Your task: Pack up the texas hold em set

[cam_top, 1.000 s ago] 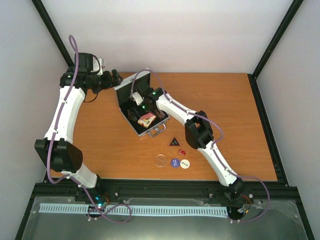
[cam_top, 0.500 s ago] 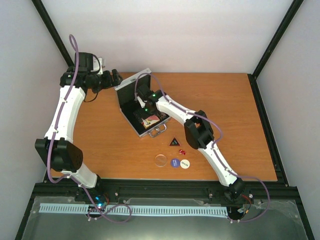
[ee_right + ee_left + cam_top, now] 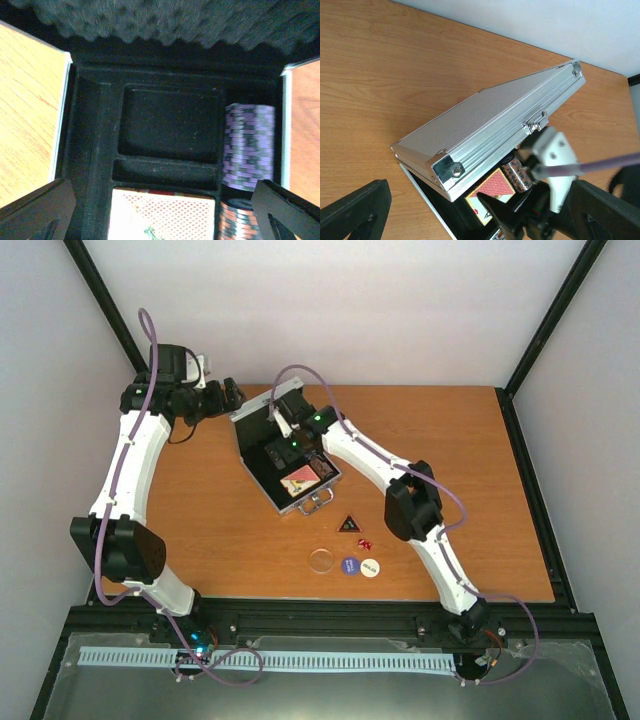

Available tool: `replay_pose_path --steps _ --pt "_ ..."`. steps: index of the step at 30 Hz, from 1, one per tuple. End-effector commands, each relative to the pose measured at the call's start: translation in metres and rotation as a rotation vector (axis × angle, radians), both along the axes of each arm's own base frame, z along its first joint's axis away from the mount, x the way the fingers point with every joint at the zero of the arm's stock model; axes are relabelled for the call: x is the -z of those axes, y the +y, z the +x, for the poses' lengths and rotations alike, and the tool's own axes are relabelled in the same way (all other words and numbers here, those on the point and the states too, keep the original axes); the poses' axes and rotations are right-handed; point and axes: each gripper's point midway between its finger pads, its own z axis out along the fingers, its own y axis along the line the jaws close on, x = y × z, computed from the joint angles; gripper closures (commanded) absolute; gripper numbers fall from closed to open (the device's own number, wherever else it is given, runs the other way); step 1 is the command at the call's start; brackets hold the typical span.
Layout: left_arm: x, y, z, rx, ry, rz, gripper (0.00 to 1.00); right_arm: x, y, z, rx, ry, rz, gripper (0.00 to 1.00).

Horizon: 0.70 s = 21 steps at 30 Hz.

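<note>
The clear disc (image 3: 321,561) is still outside the case, back from and below my right gripper, which will next move back past the handle and down astride the disc.
The silver case (image 3: 262,410) stands open at the table's back, its lid (image 3: 490,117) half raised. Its black foam lining (image 3: 170,122) holds the pink-orange card box (image 3: 300,480) near the front, with dark chip stacks (image 3: 248,147) beside it. My right gripper (image 3: 279,451) hovers open and empty inside the case, over an empty compartment behind the card box (image 3: 162,215). My left gripper (image 3: 232,395) is open and empty just behind the lid. The black triangle (image 3: 347,524), red dice (image 3: 365,543), and clear (image 3: 321,560), blue (image 3: 350,565) and white (image 3: 370,567) discs lie on the table in front of the case.
The case's handle (image 3: 315,505) sticks out toward the loose pieces. The wooden table (image 3: 470,480) is ringed by a black frame and white walls. In the left wrist view my right arm's wrist (image 3: 555,165) reaches under the lid.
My right gripper has let go of the card box, which now lies in the case. The gripper has drawn back toward the lid. The left arm has not moved.
</note>
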Motion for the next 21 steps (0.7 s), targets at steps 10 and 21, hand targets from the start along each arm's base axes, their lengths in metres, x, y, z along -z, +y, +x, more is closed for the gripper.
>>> replay_pose_path --steps 10,21 --pt "-0.019 -0.002 0.006 0.013 -0.045 0.003 0.0 -0.024 -0.094 -0.013 0.212 -0.05 -0.27 0.0" --pt "-0.022 -0.001 0.008 0.01 -0.055 0.008 0.0 0.015 -0.175 -0.145 0.227 0.265 -0.333 0.05"
